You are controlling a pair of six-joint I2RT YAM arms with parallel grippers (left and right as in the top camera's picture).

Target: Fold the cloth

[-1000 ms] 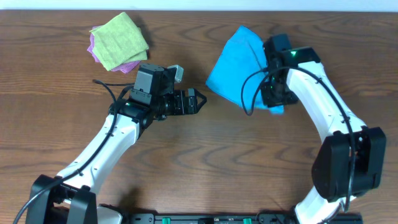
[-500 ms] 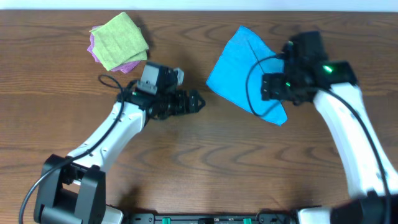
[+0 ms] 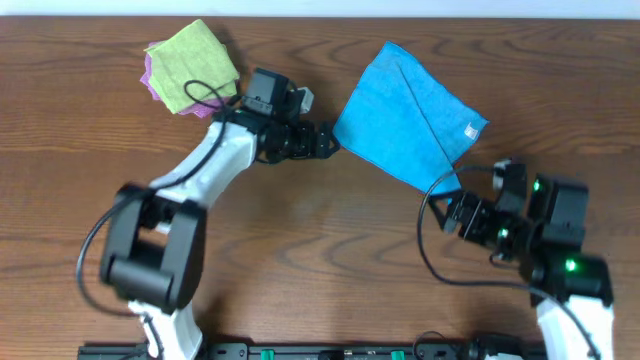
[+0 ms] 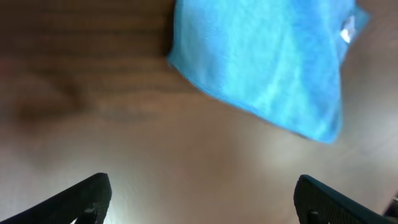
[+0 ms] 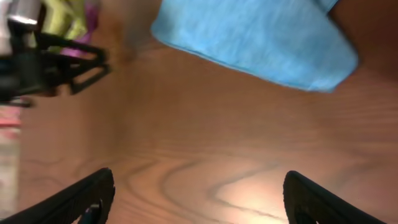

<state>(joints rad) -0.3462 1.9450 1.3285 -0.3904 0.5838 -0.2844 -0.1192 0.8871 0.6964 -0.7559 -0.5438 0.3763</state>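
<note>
My left gripper goes down and outward onto the sky-blue cloth's nearest corner next, since its open fingers still have only bare wood between them.
The sky-blue cloth lies folded on the wooden table at the upper right of the overhead view, its small white tag near the right corner. It also shows in the left wrist view and in the right wrist view. My left gripper is open and empty, just left of the cloth's left corner. My right gripper is open and empty, below the cloth's lower corner and apart from it. Both wrist views show bare wood between the fingers.
A light green cloth lies on a purple cloth at the upper left, behind the left arm. The table's far edge runs along the top of the overhead view.
My right gripper let go of the cloth and drew back toward the near side of the table. The cloth now lies flat with its tag showing. My left gripper moved up and right toward the cloth's left corner.
</note>
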